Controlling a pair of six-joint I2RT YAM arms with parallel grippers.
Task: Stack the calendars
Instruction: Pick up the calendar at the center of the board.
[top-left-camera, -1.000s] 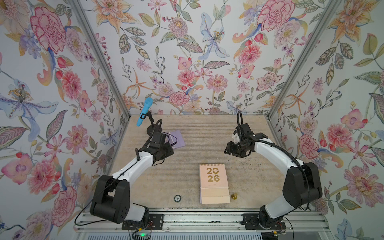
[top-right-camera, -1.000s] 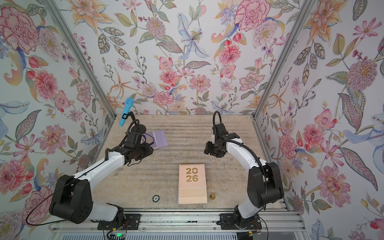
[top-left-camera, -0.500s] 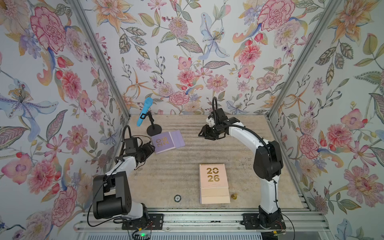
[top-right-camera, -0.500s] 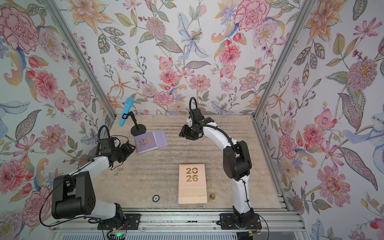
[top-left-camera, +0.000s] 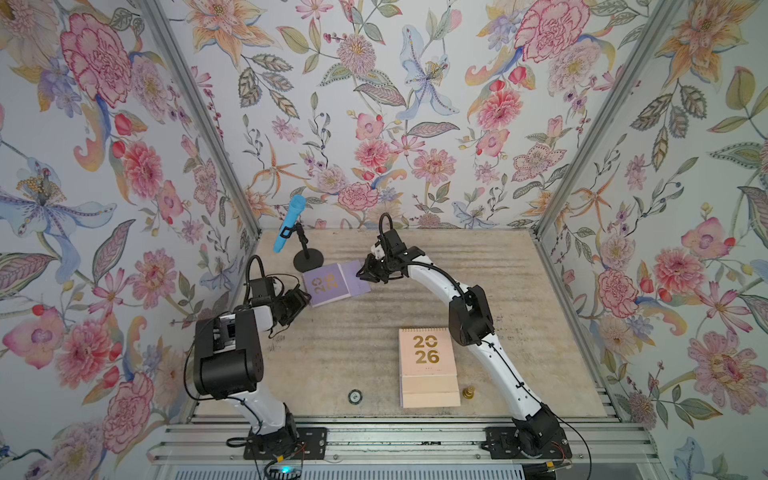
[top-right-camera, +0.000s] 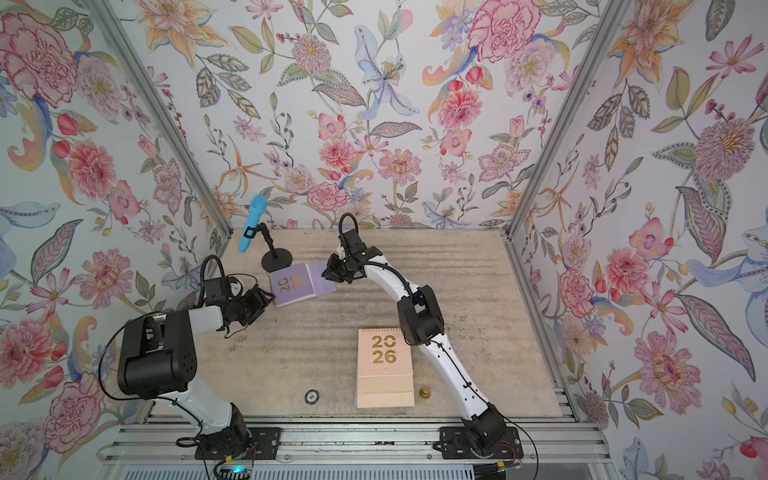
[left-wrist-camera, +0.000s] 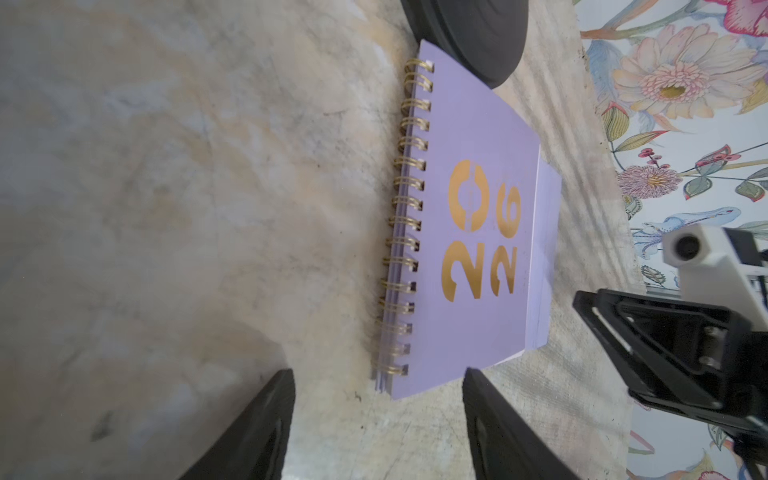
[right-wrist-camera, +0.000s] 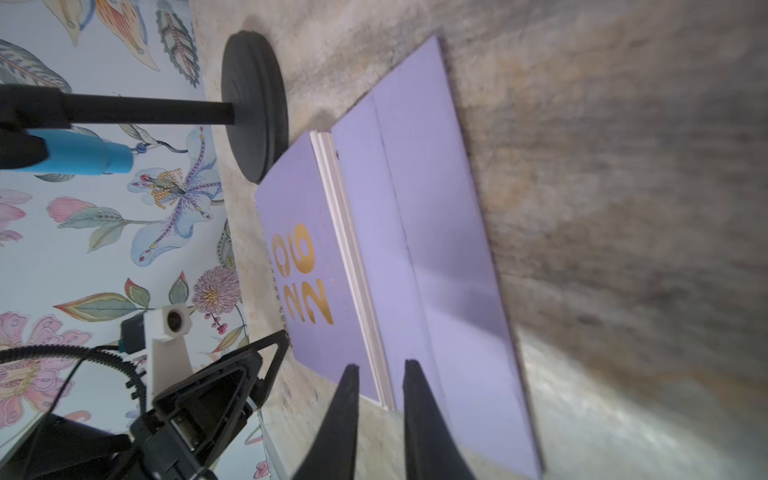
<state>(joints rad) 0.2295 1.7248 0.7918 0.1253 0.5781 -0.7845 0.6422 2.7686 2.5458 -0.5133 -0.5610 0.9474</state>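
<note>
The lilac calendar's spiral-side corner is just beyond my left gripper's fingers, so my left gripper needs to slide onto that corner next, with its open fingers on both sides of it, and close.
A lilac calendar with a gold "2026" lies flat at the back left. A peach calendar lies near the front, right of the middle. My left gripper stands open, with nothing between its fingers, just short of the lilac calendar's spiral-side corner. My right gripper is at the opposite edge, over the lilac calendar's flap. Its jaws are closed to a narrow gap, and I cannot tell whether they pinch it.
A blue microphone on a black round-based stand stands right behind the lilac calendar. A small black disc and a small brass piece lie near the front edge. Floral walls enclose three sides.
The left gripper drew back left from above the lilac calendar and opened. The right arm swung from the right side across to the calendar and its jaws closed.
</note>
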